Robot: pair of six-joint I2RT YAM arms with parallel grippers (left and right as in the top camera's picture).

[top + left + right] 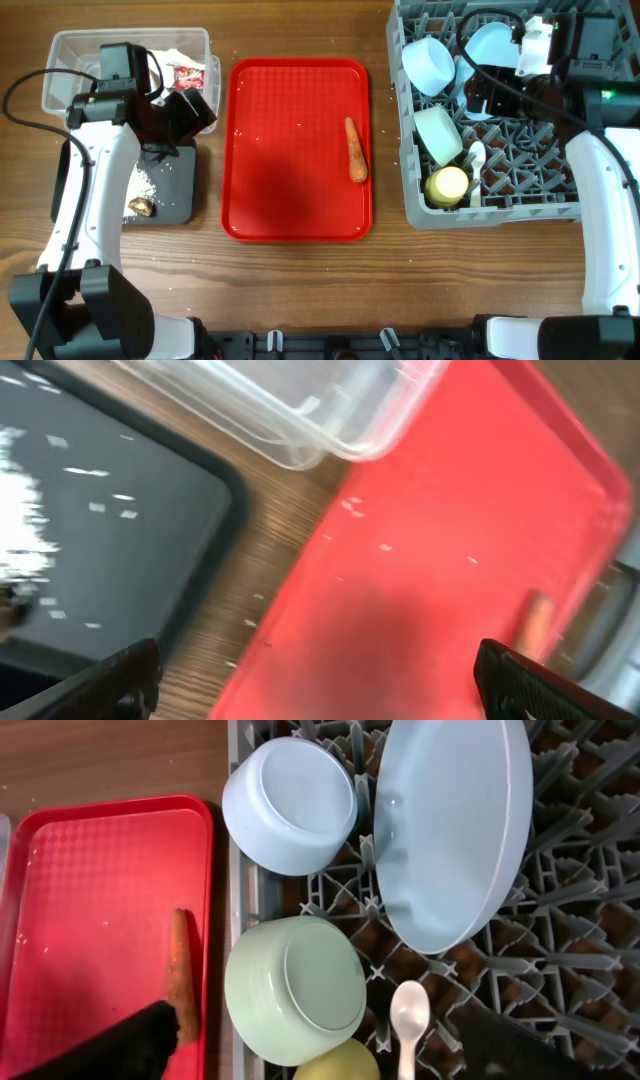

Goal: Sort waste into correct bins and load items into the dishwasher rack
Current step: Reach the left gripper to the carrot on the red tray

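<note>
The carrot lies on the rack side of the red tray, so my left gripper should swing to the right in the overhead view and down over the carrot's middle (356, 150).
The orange carrot (355, 150) lies on the flat red tray (300, 215). In the grey dishwasher rack (500, 215) sit a blue bowl (290, 805), the pale blue plate (450, 830), a green bowl (295, 985), the yellow cup (335, 1065) and the white spoon (410, 1020). My right gripper (320, 1055) hovers open above them, holding nothing. My left gripper (320, 690) is open and empty between the black tray (110, 540) and the red tray. The clear tub (70, 45) holds tissues (170, 55) and a red wrapper (188, 74). Rice (150, 180) and a brown scrap (141, 206) lie on the black tray.
The left arm's wrist hides part of the tub and the black tray's far end in the overhead view. Cables hang over the rack's back right. Bare wooden table (300, 290) runs along the front edge.
</note>
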